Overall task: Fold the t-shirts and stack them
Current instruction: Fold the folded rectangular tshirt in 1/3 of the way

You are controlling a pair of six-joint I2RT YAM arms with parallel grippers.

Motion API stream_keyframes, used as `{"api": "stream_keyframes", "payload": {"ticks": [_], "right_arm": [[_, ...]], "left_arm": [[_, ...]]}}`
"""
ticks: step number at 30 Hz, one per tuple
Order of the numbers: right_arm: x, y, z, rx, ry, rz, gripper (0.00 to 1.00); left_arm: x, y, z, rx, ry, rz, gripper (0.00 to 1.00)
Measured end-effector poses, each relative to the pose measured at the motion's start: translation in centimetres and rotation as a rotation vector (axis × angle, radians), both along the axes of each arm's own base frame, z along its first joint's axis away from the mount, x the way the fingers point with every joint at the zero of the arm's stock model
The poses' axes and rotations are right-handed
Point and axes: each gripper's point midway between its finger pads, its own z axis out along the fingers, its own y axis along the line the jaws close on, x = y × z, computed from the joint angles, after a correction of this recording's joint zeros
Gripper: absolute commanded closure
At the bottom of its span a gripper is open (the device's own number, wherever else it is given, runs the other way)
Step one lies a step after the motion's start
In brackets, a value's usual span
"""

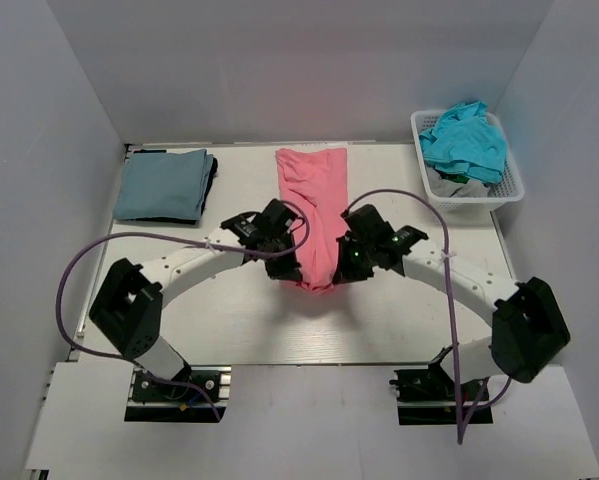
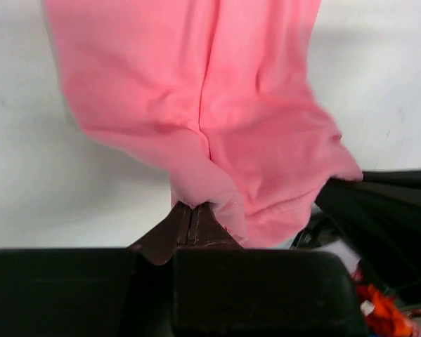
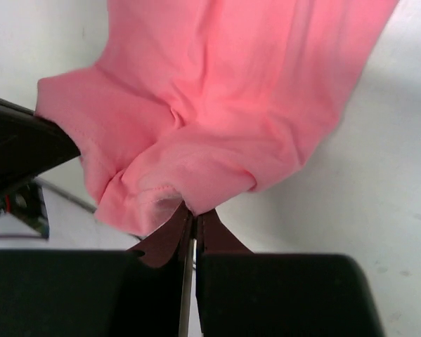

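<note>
The pink t-shirt's lifted near corner goes outward with my left gripper onto the t-shirt's middle (image 1: 304, 203) (image 2: 122, 35) next and is released there, since the t-shirt lies long.
A salmon-pink t-shirt (image 1: 314, 205) lies as a long narrow strip down the middle of the table, its near end lifted. My left gripper (image 1: 291, 268) is shut on the left corner of that near end; in the left wrist view the pink t-shirt (image 2: 217, 112) hangs from my left gripper (image 2: 191, 208). My right gripper (image 1: 341, 270) is shut on the right corner, and the right wrist view has the pink t-shirt (image 3: 224, 98) bunched at my right gripper (image 3: 194, 213). A folded grey-blue t-shirt (image 1: 163, 184) rests on a dark one at the far left.
A white lattice basket (image 1: 514, 185) at the far right corner holds a teal t-shirt (image 1: 466, 140) over a grey one (image 1: 459, 185). Grey walls enclose the table on three sides. Purple cables loop over both arms.
</note>
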Motion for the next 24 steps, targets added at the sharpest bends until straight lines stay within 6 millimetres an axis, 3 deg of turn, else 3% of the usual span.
{"api": "stream_keyframes", "payload": {"ticks": [4,8,13,18,24], "right_arm": [[3.9,-0.1,1.0,-0.041,-0.021,-0.070,1.00],[7.4,-0.5,3.2,-0.040,-0.079,-0.125,1.00],[11.7,-0.2,5.2,-0.027,-0.135,-0.161,1.00],[14.5,-0.4,4.1,-0.050,-0.121,-0.187,1.00],[17.4,-1.5,2.8,-0.071,-0.104,-0.223,1.00]], "left_arm": [[4.4,0.1,0.9,0.042,-0.046,0.068,1.00],[7.9,1.1,1.5,0.071,-0.079,0.117,1.00],[12.5,1.0,2.8,0.063,-0.138,0.135,1.00],[16.2,0.6,3.5,0.052,-0.181,0.134,1.00],[18.0,1.7,1.1,0.078,-0.139,0.155,1.00]]}}
